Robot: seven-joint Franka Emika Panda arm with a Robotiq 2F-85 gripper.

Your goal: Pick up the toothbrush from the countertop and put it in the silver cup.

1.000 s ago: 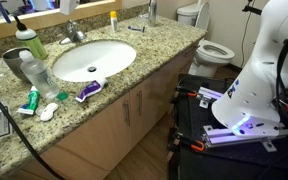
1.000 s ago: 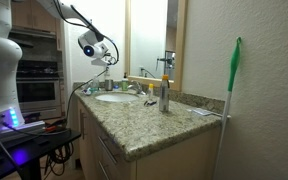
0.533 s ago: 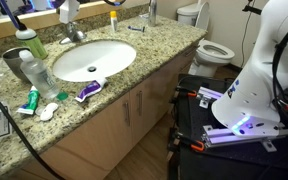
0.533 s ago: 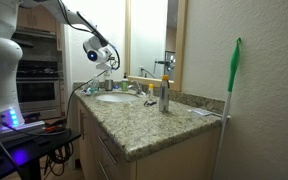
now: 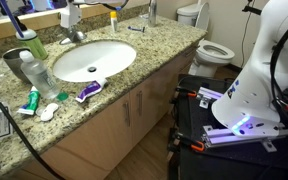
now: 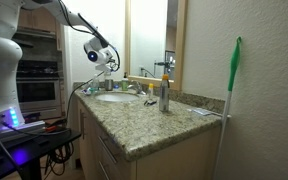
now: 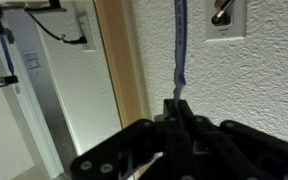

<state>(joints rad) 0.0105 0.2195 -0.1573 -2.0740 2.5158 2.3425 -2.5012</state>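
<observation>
The blue toothbrush goes down with my gripper toward the silver cup's opening next for release there, because it still hangs in the air above the countertop.
My gripper is shut on the slim blue toothbrush, which sticks out from between the jaws in front of a textured wall in the wrist view. In both exterior views the gripper hangs in the air above the back of the countertop, over the faucet. The toothbrush is too small to make out there. The dull grey-silver cup stands on the counter beside the sink, next to a clear plastic bottle.
A green bottle with a black cap stands behind the cup. A purple-and-white tube lies at the counter's front edge. A white bottle with a yellow-orange cap and a tall metal bottle stand further along. A toilet is beyond the counter.
The gripper, with the toothbrush in it, has moved down a little and slightly along the counter. Nothing on the counter has moved.
</observation>
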